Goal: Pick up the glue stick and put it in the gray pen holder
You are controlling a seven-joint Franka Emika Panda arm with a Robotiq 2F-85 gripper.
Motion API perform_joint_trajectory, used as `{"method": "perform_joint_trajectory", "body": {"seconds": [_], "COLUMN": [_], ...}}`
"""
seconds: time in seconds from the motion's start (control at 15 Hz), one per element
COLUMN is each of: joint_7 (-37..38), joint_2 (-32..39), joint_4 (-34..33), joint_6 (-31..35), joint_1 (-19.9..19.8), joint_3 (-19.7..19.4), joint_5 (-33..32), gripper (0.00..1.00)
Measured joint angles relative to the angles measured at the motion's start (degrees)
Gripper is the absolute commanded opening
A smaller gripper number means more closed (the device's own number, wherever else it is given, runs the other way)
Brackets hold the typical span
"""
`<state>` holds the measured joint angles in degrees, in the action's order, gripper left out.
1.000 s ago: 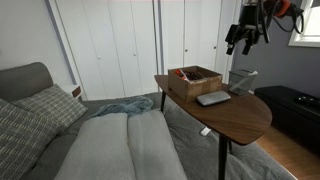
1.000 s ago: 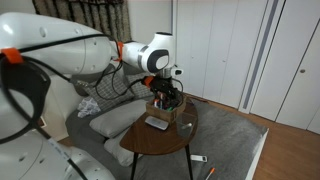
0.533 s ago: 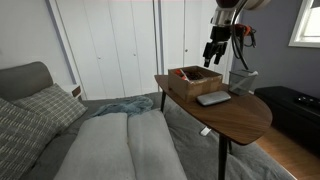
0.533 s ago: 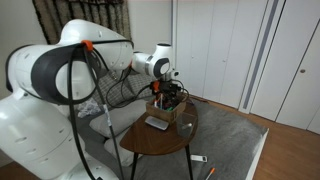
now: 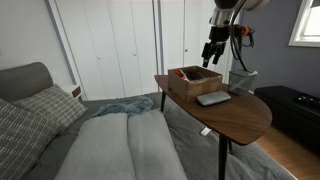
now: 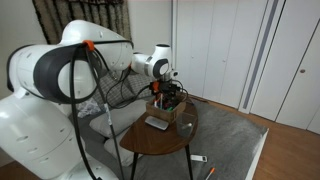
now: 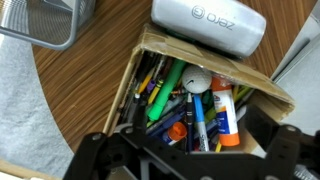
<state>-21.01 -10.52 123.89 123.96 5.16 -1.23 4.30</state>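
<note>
The glue stick (image 7: 222,106) is below the gripper, toward the right in the wrist view, so the robot next moves the gripper that way and lowers its fingers onto the orange end of the glue stick.
The glue stick (image 7: 222,106), a short white stick with orange-red ends, lies among pens and markers in the low brown box (image 7: 150,50). In the wrist view my gripper (image 7: 185,160) is open and empty, hovering just above the box with the stick between its dark fingers. In an exterior view the gripper (image 5: 211,55) hangs over the box (image 5: 195,82). The gray mesh pen holder (image 7: 40,20) stands on the table beside the box, and it also shows in an exterior view (image 5: 243,78).
A flat gray slab (image 7: 210,25) lies on the oval wooden table (image 5: 240,118) next to the box. A sofa with cushions (image 5: 60,120) stands beside the table. White closet doors (image 5: 120,45) are behind. The robot's arm and cables (image 6: 110,70) crowd one side.
Over the last second my gripper came down and across from high beyond the table to above the brown box. It has moved only slightly in the last half second.
</note>
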Motion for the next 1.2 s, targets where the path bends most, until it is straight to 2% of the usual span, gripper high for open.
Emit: {"method": "perform_joint_trajectory", "body": {"seconds": [0.13,0.2,0.4,0.67,0.8,1.07,1.2], "joint_7": [-0.17,-0.33,-0.96,-3.38,-4.55,-6.12,-6.93], "joint_2": [1.28,2.06,4.64,7.62,8.72,10.48,11.52], "joint_4": [0.05,0.04,-0.02,-0.12,-0.50,-2.21,-2.97], "joint_6": [1.41,2.41,4.23,5.45,6.95,9.84,10.74], "joint_1": [0.65,0.99,1.79,1.99,1.99,1.98,1.96], "joint_3": [1.17,1.74,3.01,4.28,4.83,5.31,5.42], "joint_5": [0.00,0.00,0.77,2.71,3.02,3.02,3.14], "gripper": [0.93,0.93,0.64,0.46,0.48,0.62,0.59]}}
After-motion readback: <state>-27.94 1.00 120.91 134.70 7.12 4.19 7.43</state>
